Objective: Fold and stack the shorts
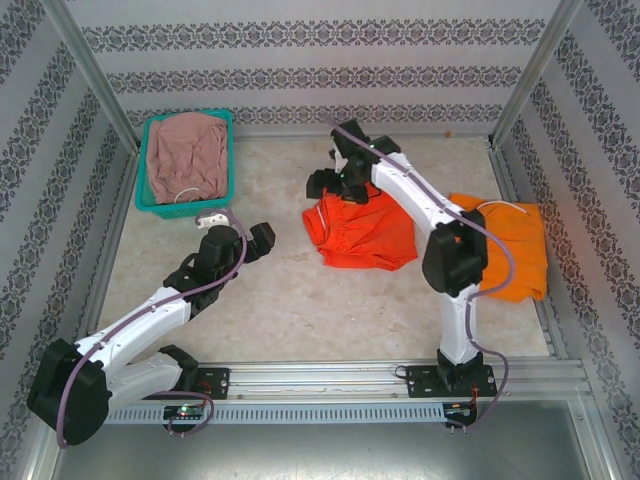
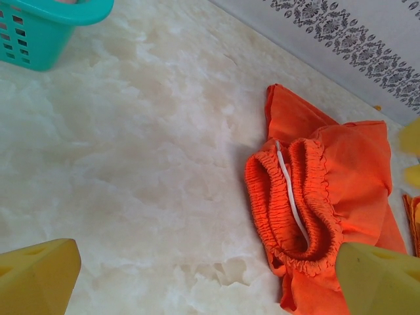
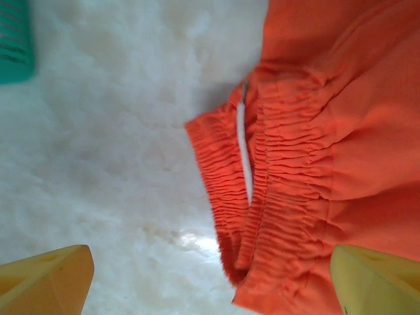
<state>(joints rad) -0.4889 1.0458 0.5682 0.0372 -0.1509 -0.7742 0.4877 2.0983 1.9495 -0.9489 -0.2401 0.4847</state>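
Next, my open right gripper moves down and back toward the base onto the gathered waistband. Its drawstring (image 3: 244,147) opening stands up from the tabletop between my fingers.
The red-orange shorts (image 1: 365,235) lie crumpled on the middle of the table, with the gathered waistband and white drawstring (image 3: 244,147) facing left. My right gripper (image 1: 340,183) hangs open just above that waistband (image 3: 275,190), its yellow fingers (image 3: 46,282) spread wide and holding nothing. My left gripper (image 1: 258,238) is open over bare table to the left of these shorts (image 2: 341,170). The yellow-orange shorts (image 1: 510,250) lie flat at the right side, partly under the right arm. The dusty pink shorts (image 1: 188,150) sit bunched inside the basket.
The teal mesh basket (image 1: 150,205) stands at the back left corner, and its rim shows in the left wrist view (image 2: 39,26). Patterned walls and metal posts enclose the table. Bare marble-look table (image 1: 280,300) stretches between the left gripper and the red-orange shorts.
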